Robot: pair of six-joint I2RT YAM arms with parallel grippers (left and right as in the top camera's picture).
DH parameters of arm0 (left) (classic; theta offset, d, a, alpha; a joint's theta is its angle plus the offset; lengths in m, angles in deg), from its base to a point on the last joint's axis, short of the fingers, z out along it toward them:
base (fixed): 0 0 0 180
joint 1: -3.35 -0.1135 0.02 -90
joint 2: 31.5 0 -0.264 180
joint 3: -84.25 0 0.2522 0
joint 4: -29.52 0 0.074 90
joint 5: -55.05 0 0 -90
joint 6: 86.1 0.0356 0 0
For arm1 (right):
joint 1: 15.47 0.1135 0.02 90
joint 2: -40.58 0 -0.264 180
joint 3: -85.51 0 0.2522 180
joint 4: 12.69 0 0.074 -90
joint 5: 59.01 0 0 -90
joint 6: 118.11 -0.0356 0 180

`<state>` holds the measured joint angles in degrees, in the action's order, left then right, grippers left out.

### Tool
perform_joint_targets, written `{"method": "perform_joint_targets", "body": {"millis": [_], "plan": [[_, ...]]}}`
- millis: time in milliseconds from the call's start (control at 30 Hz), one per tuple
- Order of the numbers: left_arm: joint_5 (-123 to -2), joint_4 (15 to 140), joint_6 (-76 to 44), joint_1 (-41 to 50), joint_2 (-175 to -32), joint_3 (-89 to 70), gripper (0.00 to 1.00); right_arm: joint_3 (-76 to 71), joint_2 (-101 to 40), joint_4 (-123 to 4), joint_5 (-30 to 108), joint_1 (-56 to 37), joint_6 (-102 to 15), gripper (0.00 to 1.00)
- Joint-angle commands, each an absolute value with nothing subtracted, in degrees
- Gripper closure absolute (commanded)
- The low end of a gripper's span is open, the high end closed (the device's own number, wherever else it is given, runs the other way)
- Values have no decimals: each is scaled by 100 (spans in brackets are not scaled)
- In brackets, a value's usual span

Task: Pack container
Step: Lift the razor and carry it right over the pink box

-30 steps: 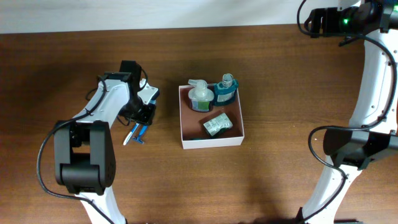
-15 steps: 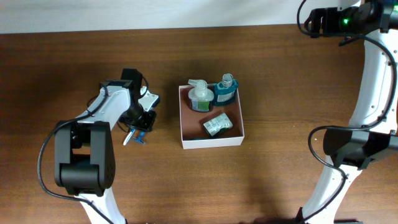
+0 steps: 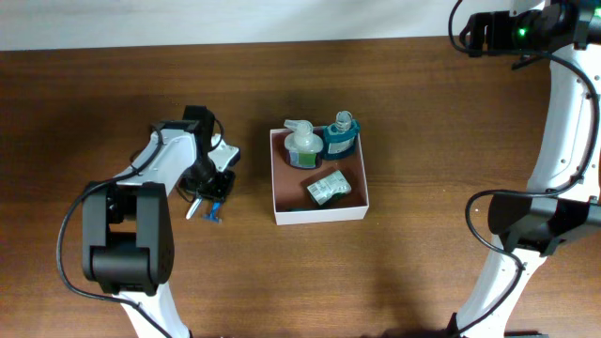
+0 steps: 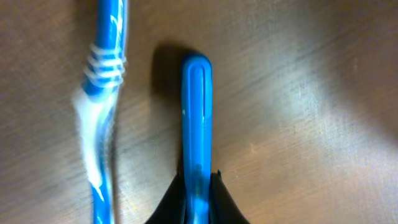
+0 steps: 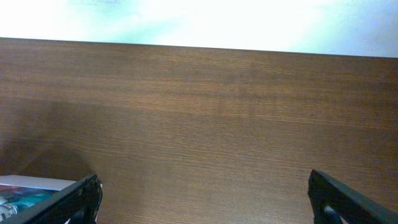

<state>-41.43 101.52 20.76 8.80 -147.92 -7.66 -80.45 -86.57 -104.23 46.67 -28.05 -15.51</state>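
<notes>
The container's bare bottom shows beside the grey-green packet (image 3: 327, 189), so I should next lift my left gripper, move the blue razor over the container's side, and lower it to let it go there.
The container (image 3: 319, 214), a shallow white-walled square box with a reddish-brown floor, sits mid-table and holds a white pump bottle (image 3: 301, 144), a teal bottle (image 3: 340, 137) and a small grey-green packet (image 3: 327, 189). Left of it, my left gripper (image 3: 208, 191) (image 4: 197, 182) points down at the table, shut on a plain blue handle (image 4: 196, 112) that lies on the wood. A blue-and-white toothbrush (image 4: 102, 93) (image 3: 193, 209) lies right beside it, untouched. My right gripper (image 5: 202, 185) is open and holds nothing, high at the far right, well away from the box.
The right arm's base (image 3: 540, 223) stands at the front right and the left arm's base (image 3: 127, 249) at the front left. A pale wall (image 5: 199, 22) borders the table's far edge. Bare brown wood surrounds the box.
My left gripper has shifted slightly toward the front edge and closed its fingers onto the blue handle. The right arm and the box's contents have not moved.
</notes>
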Motion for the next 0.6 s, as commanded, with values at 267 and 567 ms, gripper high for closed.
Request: {"method": "perform_joint_targets", "body": {"millis": [267, 567], "plan": [[-4349, 11750, 2354, 913, -14727, -2683, 99, -8071, -8642, -10408, 4661, -2824, -1556, 1], [-4860, 11899, 3049, 1278, -13542, -2873, 100, -8071, -8642, -10408, 4661, -2824, -1556, 1]]}}
